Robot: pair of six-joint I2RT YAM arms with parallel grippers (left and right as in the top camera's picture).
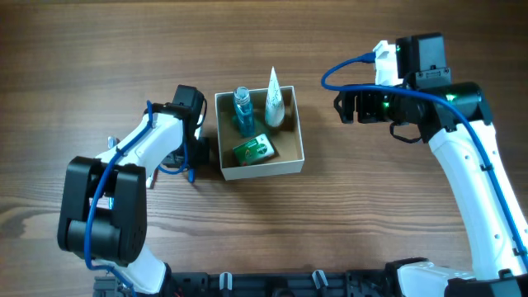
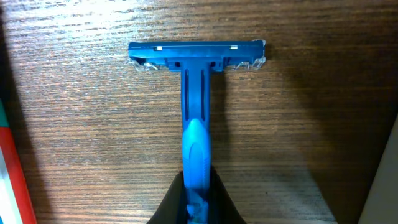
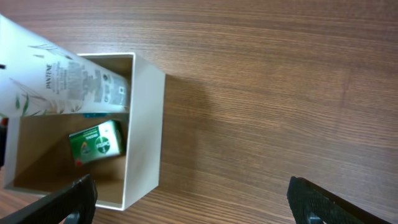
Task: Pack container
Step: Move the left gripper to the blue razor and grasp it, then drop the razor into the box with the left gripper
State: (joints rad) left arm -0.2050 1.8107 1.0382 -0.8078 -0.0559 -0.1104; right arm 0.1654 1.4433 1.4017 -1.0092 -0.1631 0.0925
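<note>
Next, my left gripper will raise the blue razor and turn it over the container's near side toward the green packet, where the container's tan bottom (image 1: 280, 146) lies open.
The container (image 1: 293, 157), a square white-walled box with a tan inside, sits mid-table. It holds a blue bottle (image 1: 242, 111), a white tube (image 1: 274, 97) and a green packet (image 1: 253, 149). My left gripper (image 1: 191, 161) is just left of the container and shut on the handle of a blue razor (image 2: 196, 93). The razor's head points away from the fingers (image 2: 198, 202), close over the wood. My right gripper (image 1: 341, 106) is open and empty, right of the container. The right wrist view shows the container (image 3: 146, 124), the tube (image 3: 62, 81) and the packet (image 3: 96, 142) left of the open jaws (image 3: 193, 208).
The wooden table (image 1: 371, 206) surrounds the container. A pale wall (image 2: 388, 180) shows at the right edge of the left wrist view, and a red and white strip (image 2: 12, 174) at its left edge.
</note>
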